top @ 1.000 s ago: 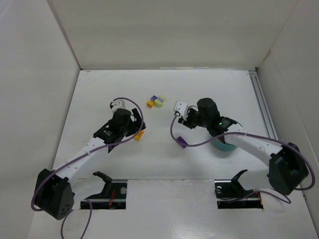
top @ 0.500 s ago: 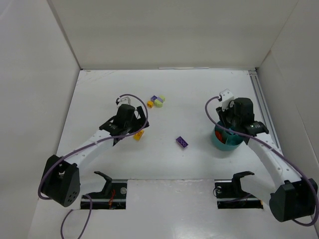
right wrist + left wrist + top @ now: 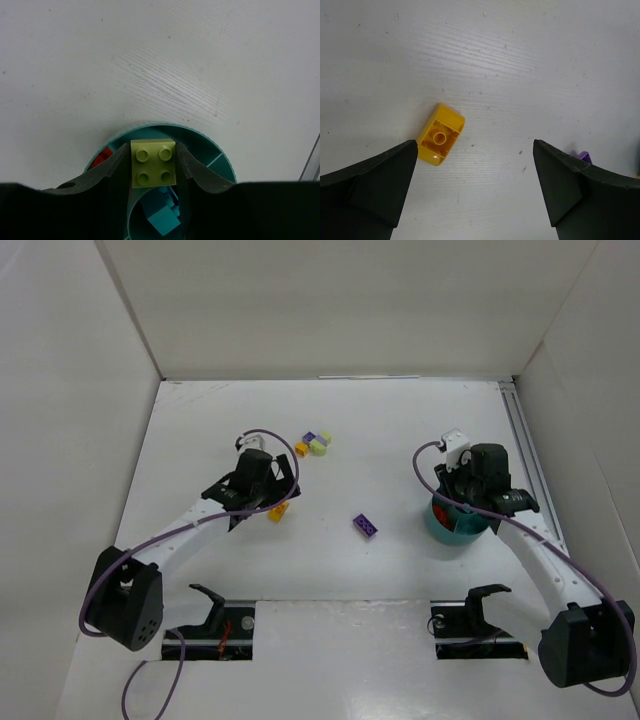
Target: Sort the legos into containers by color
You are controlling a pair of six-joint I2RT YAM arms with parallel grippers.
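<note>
My left gripper should go down next so that the yellow brick (image 3: 278, 511) (image 3: 440, 135) comes between its open fingers, because the brick is below, close to one finger.
My right gripper (image 3: 153, 167) is shut on a pale green brick (image 3: 153, 163) and holds it over the round teal bowl (image 3: 205, 146), seen in the top view (image 3: 440, 530) under the right arm. Teal pieces (image 3: 162, 217) lie in its central cup and an orange-red piece (image 3: 101, 156) in a left compartment. My left gripper (image 3: 475, 187) is open above the table, with a yellow brick (image 3: 440, 134) lying upside down by its left finger; that yellow brick (image 3: 279, 510) also shows in the top view. A purple brick (image 3: 365, 526) lies mid-table.
A cluster of small bricks, yellow (image 3: 301, 449), purple (image 3: 309, 438) and pale green (image 3: 320, 444), lies at the far middle of the table. A purple edge (image 3: 583, 156) shows by my left gripper's right finger. White walls enclose the table on three sides.
My right arm swung from beside the purple brick to above the teal bowl, then settled slightly. My left gripper shifted a little towards the far right, near the yellow brick.
</note>
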